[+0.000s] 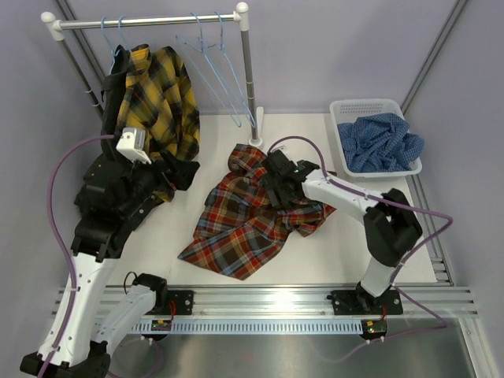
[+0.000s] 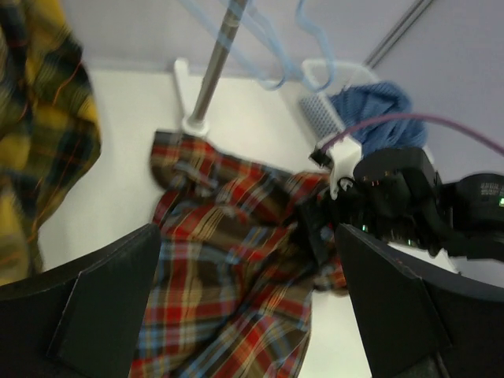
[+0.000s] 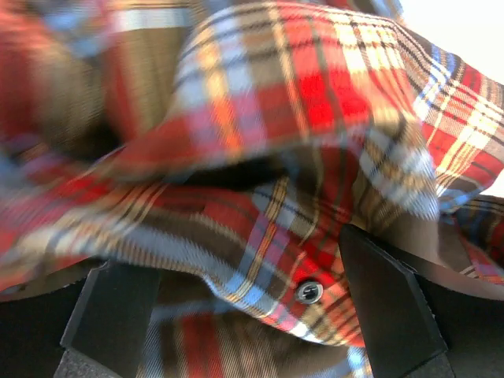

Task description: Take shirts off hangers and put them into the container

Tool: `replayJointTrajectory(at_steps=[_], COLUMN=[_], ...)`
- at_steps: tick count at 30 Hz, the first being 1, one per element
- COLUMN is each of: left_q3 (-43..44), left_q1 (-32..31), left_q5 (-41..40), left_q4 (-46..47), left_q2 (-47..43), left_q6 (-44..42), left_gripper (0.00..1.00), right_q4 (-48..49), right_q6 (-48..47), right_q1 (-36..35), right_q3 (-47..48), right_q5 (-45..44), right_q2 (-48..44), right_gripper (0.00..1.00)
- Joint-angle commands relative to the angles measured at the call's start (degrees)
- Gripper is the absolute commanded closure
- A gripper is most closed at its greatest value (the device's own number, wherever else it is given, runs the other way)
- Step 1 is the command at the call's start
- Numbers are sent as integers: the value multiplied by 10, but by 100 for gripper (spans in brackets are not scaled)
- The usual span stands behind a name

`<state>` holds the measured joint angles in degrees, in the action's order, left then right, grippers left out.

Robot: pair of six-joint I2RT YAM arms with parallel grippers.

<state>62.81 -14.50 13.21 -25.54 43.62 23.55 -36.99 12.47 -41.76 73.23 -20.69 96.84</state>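
My right gripper will next move down gently a little and close on the red plaid shirt's buttoned fold [image 3: 257, 273], because the fold is already between its open fingers.
A red-orange-navy plaid shirt [image 1: 248, 224] lies crumpled on the table, off any hanger. My right gripper [image 1: 277, 185] sits on its upper part, open, with a buttoned fold of the cloth [image 3: 260, 236] lying between the wide fingers [image 3: 386, 315]. My left gripper [image 1: 179, 172] is open above the table beside the yellow-black plaid shirt [image 1: 157, 98], which hangs from the rail. In the left wrist view the left gripper [image 2: 248, 236] holds nothing, and the red plaid shirt [image 2: 228, 244] lies below it. Two empty light-blue hangers [image 1: 216, 59] hang on the rail. A blue check shirt [image 1: 382, 142] fills the white container [image 1: 366, 103].
The white-and-metal rail [image 1: 150, 22] stands at the back left, with its post [image 1: 252, 87] and foot just behind the red shirt. A black garment [image 1: 113, 83] shows at the yellow shirt's left edge. Purple cables loop from both arms. Grey walls close in the table.
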Motion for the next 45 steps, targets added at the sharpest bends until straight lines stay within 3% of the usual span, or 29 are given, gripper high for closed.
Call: replayJointTrajectory(at_steps=[1,4,8,11,12,15,18,22,27,30,35,41,45], left_q3=[-17,-20,-22,-28,-28,-28,-26,-23,-15,-12,-15,-17,-21], left_q1=[1,2,2,0,-1,-4,-5,-6,-7,-8,-8,-10,-10], left_q5=[-40,-40,-35,-38,-39,-40,-39,-36,-32,-32,-31,-28,-22], left_q4=[-32,-33,-33,-33,-33,-32,-33,-32,-33,-33,-33,-32,-33], left_q2=[-22,-34,-36,-37,-37,-35,-32,-29,-24,-22,-23,-25,-27], left_q6=[-41,-47,-54,-61,-62,-67,-69,-66,-65,-63,-60,-54,-49], left_gripper=[1,1,1,1,1,1,1,1,1,1,1,1,1], right_q4=[-27,-36,-22,-11,-7,11,35,57,43,25,11,37,46], right_q6=[21,15,-11,-24,-26,-24,-25,-19,-19,-31,-64,-112,-120], right_q1=[-2,20,41,42,43,45,48,64,115,140,172,212,256], right_q3=[47,70,68,64,61,46,24,-5,52,167,333,567,772], right_q5=[-130,-89,37,91,101,118,118,138,158,147,121,84,85], right_q2=[66,112,128,131,130,123,97,-20,-142,-191,-190,-107,4], right_gripper=[0,1,3,29,51,99,100,100,100,100,100,100,100])
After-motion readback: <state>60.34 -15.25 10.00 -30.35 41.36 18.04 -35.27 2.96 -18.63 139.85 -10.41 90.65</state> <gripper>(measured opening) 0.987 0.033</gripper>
